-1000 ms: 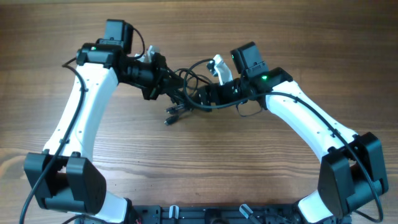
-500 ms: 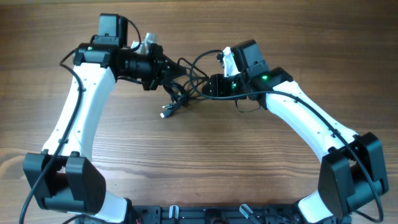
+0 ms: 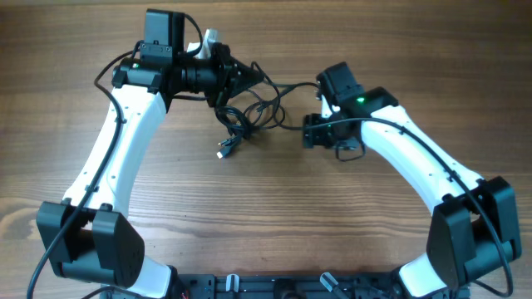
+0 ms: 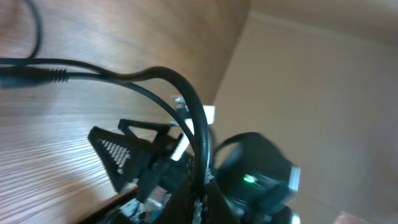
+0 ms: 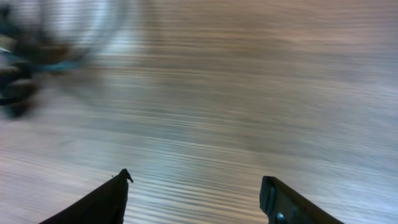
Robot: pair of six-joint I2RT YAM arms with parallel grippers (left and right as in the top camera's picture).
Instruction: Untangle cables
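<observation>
Next, my left gripper should shift to the right in the overhead view, over the tangle's far loops, and release the cable, since the cable's parts already stretch that way.
The cables (image 3: 249, 112) form a loose black tangle on the wooden table at back centre, with one plug end (image 3: 223, 152) trailing toward the front. My left gripper (image 3: 243, 73) is at the tangle's back left edge, shut on a cable. In the left wrist view that cable (image 4: 143, 78) arches up from between my left gripper's (image 4: 200, 199) closed fingers. My right gripper (image 3: 306, 131) is right of the tangle, apart from it and open. The right wrist view shows only bare wood between the fingers of the right gripper (image 5: 196, 186), with the cables (image 5: 22, 87) blurred at upper left.
The wooden table (image 3: 274, 208) stretches toward the front. The two arm bases (image 3: 83, 249) (image 3: 470, 241) stand at the front corners. A beige wall (image 4: 323, 93) lies beyond the table's far edge.
The left gripper has drawn back and up with its cable. The right gripper has left the tangle, moved right and toward the front, and stands open.
</observation>
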